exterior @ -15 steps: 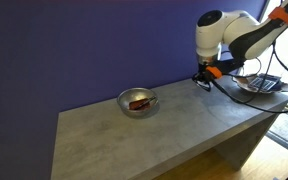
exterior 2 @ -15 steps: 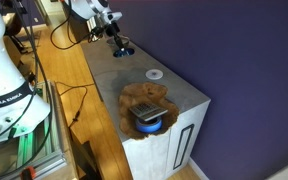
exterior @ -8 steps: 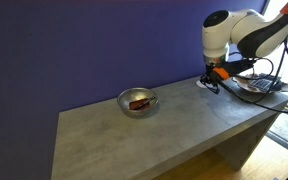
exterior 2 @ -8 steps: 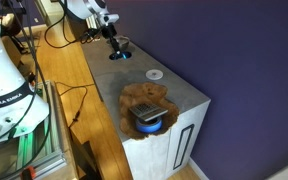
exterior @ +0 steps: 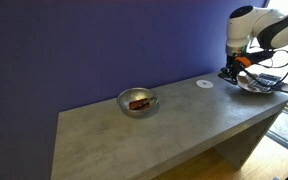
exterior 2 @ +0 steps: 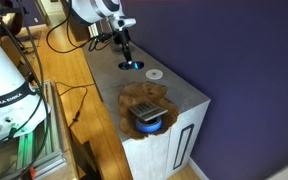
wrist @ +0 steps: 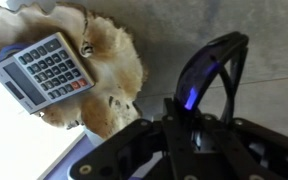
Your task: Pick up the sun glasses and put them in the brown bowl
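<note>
The gripper carries the glasses left in the wrist view next to release them over the bare part, beside the calculator, of the brown bowl (wrist: 112, 72) lying that way.
My gripper (wrist: 189, 112) is shut on the sun glasses (wrist: 216, 58), dark-framed with a blue-glinting lens. In both exterior views the gripper (exterior: 231, 68) (exterior 2: 126, 52) holds the sun glasses (exterior 2: 131, 65) low over the grey table, near its end. The brown bowl (wrist: 112, 72) is tan and rough-edged, and a grey calculator (wrist: 44, 68) lies in it. It is beside and apart from the glasses in the wrist view. It also shows in both exterior views (exterior: 246, 88) (exterior 2: 132, 96).
A shiny metal bowl (exterior: 137, 101) with a reddish item stands mid-table. A small white disc (exterior: 205, 84) (exterior 2: 155, 74) lies on the table beside the gripper. A blue object (exterior 2: 150, 126) sits in the brown bowl. The table edge is near.
The arm has carried the sun glasses along the table toward the end with the brown bowl. The gripper has stayed shut on them.
</note>
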